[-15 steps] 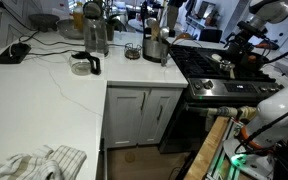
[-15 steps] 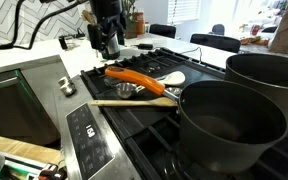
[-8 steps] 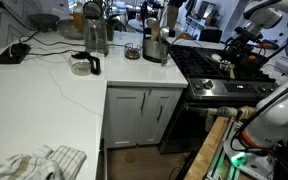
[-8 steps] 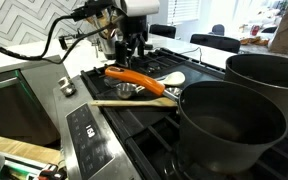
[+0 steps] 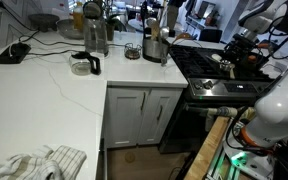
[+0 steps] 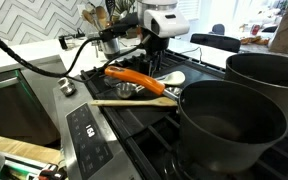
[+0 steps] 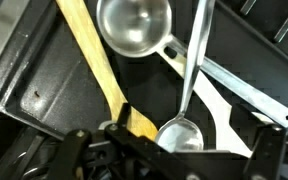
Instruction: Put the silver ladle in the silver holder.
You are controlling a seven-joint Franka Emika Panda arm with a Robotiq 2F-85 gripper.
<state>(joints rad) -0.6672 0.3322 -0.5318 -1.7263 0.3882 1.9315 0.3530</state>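
Observation:
My gripper moves down onto the thin silver handle [image 7: 184,103] where it meets the small bowl next, since that bowl already lies between my wide-open fingers.
The silver ladle [image 7: 134,25] lies on the black stovetop, its round bowl up and its long handle running down to the right. In an exterior view its bowl [image 6: 127,90] sits between an orange pot handle and a wooden spatula. My gripper [image 7: 174,150] hovers above the utensils with its fingers wide apart and nothing between them. It shows over the stove in both exterior views [image 6: 162,60] [image 5: 236,47]. The silver holder [image 5: 155,47], with handles sticking up, stands on the counter beside the stove, and also shows behind my arm [image 6: 112,42].
A smaller silver spoon [image 7: 181,135], a wooden spatula [image 7: 92,60] and a white spatula [image 7: 224,110] lie around the ladle. An orange pot handle sticks out over them. Two large dark pots [image 6: 224,125] stand on the near burners. A grey appliance [image 5: 94,32] stands on the counter.
My arm has swung away from the holder and across the stove, and now hangs over the utensils. The utensils have not moved.

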